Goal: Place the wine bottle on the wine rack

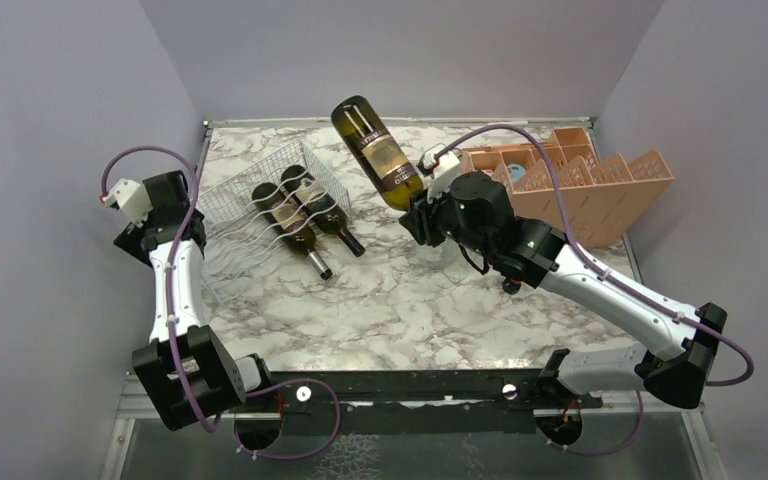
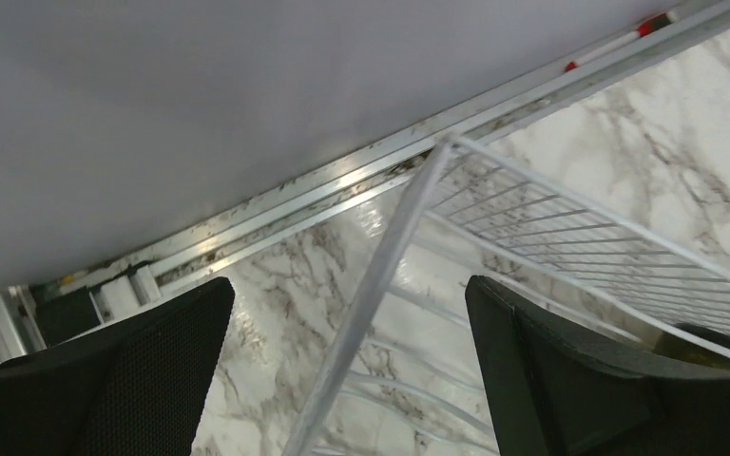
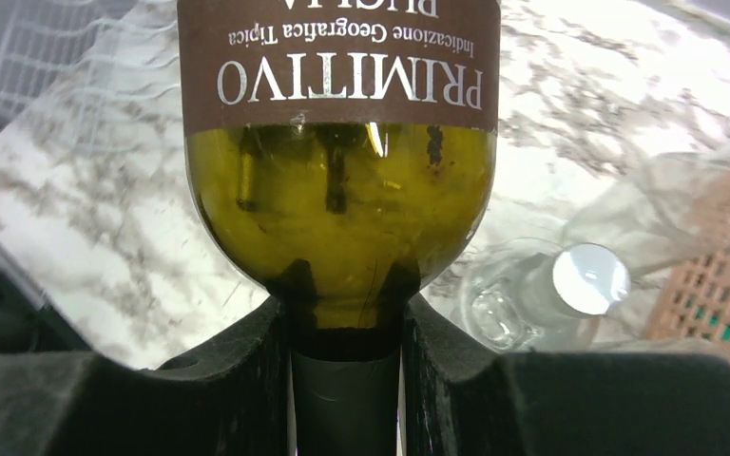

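I need to lower my right gripper leftward in the top view and release the bottle in the rack's empty cradle (image 1: 244, 236), as the neighbouring ones hold bottles.
My right gripper (image 1: 418, 208) is shut on the neck of a green wine bottle (image 1: 375, 150) with a brown label. It holds the bottle in the air, base up and tilted to the upper left, over the table's middle. In the right wrist view the bottle (image 3: 342, 190) fills the top and its neck sits between my fingers (image 3: 247, 380). The white wire wine rack (image 1: 260, 215) lies at the left with two bottles (image 1: 300, 225) in its cradles. My left gripper (image 2: 347, 332) is open, its jaws straddling the rack's wire edge (image 2: 380, 275) without touching it.
An orange plastic crate (image 1: 580, 180) with dividers stands at the back right. Clear empty bottles (image 3: 570, 275) stand on the marble table below the right gripper. Grey walls close in the left, back and right sides.
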`<state>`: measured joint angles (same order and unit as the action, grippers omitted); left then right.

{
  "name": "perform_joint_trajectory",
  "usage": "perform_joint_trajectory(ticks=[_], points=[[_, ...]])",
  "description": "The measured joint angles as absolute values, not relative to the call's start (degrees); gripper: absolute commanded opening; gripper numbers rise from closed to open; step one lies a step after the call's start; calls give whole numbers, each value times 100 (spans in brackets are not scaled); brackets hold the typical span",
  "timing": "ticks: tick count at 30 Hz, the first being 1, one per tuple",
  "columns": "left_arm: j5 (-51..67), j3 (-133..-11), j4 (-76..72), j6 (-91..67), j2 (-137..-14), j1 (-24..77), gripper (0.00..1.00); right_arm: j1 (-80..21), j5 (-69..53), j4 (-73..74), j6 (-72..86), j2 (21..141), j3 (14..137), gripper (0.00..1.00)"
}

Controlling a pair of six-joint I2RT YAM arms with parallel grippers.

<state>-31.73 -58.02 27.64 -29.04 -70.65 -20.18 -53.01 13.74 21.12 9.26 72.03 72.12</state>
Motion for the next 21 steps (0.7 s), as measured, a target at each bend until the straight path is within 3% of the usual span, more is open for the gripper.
perform_joint_trajectory(ticks=[6, 21], points=[[-2834, -5339, 2908, -3271, -6995, -2349, 90, -5301, 246, 2235, 655, 7205, 7203, 1], [-364, -5266, 2805, -3533, -6740, -2429, 71, -5297, -1649, 2331, 242, 7526, 6639, 1]])
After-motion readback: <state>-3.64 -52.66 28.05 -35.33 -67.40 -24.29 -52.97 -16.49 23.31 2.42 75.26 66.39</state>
